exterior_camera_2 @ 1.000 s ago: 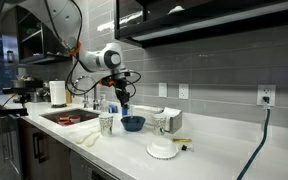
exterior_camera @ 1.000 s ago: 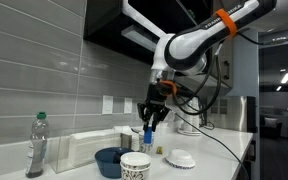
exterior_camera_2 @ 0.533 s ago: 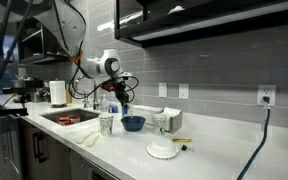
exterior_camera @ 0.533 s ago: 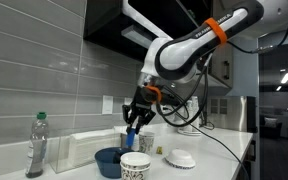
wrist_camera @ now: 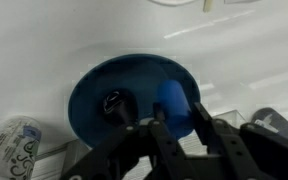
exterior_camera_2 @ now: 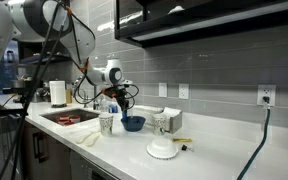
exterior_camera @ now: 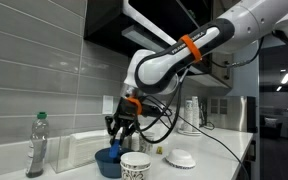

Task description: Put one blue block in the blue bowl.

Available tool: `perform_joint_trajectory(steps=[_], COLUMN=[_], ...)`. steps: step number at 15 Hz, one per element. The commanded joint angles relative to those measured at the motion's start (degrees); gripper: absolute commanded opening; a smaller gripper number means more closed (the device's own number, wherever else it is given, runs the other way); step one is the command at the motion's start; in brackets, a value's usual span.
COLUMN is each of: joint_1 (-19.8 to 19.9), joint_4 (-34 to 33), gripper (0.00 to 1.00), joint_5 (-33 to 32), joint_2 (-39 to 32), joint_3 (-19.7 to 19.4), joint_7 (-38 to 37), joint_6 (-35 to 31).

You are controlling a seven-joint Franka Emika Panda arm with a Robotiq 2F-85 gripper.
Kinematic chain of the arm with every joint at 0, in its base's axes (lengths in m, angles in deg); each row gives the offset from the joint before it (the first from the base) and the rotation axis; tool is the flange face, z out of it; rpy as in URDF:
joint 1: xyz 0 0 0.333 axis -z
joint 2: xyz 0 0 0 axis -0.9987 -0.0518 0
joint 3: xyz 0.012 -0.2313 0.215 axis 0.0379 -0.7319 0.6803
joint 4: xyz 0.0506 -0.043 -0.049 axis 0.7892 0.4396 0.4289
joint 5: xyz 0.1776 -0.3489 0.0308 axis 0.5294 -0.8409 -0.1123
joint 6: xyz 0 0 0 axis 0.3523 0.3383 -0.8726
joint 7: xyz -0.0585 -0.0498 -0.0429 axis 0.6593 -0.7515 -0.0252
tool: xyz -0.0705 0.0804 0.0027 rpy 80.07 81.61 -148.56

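My gripper moves down into the bowl's inside beside the dark object (wrist_camera: 147,83) next and releases the blue block (wrist_camera: 174,107), since the block already hangs over the open blue bowl.
The blue bowl (exterior_camera: 109,159) stands on the white counter next to the white patterned cup (exterior_camera: 135,166); it also shows in an exterior view (exterior_camera_2: 133,123) and fills the middle of the wrist view (wrist_camera: 124,95). My gripper (exterior_camera: 117,143) hangs just above the bowl. In the wrist view the gripper (wrist_camera: 176,118) is shut on the blue block (wrist_camera: 174,107), held over the bowl's right part. A dark object lies inside the bowl.
A plastic bottle (exterior_camera: 36,146) stands at one end of the counter. A stack of white paper napkins in a clear holder sits behind the bowl. An upturned white ribbed bowl (exterior_camera: 180,158) lies beside the cup. A sink (exterior_camera_2: 69,117) is near the blue bowl.
My arm has swung sideways and down with the blue block, from beside the cup to just above the blue bowl.
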Motion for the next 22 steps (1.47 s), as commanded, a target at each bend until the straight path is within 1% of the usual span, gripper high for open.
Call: perform_joint_trajectory(steps=[1,5,8,14,15,16,17,18,22], joint_1=[-1.8,-2.1,-3.1,-4.7,-4.9,-5.0,-4.8,-4.9,-4.7], joint_4=[-8.1,-13.5,-15.6,-15.0,-14.8,-14.7,-14.5,-14.2,-11.2], gripper=[0.08,0.08,0.08,0.08,0.12,0.58,0.60,0.65,0.93], joint_5=[-0.1,0.8,-0.7,-1.3,-1.3,-1.2,-0.6,-0.5,0.0], joint_2=[-6.1,-9.7,-11.5,-12.9,-13.0,-13.0,-12.6,-11.9,-6.1], joint_3=[-2.3,-3.1,-4.4,-6.3,-6.4,-6.5,-6.2,-6.1,-5.3], joint_7=[-1.9,-1.4,-2.7,-3.4,-3.4,-3.4,-3.1,-2.9,-2.5], joint_6=[3.4,8.0,7.8,8.8,8.9,9.2,9.4,9.4,8.2])
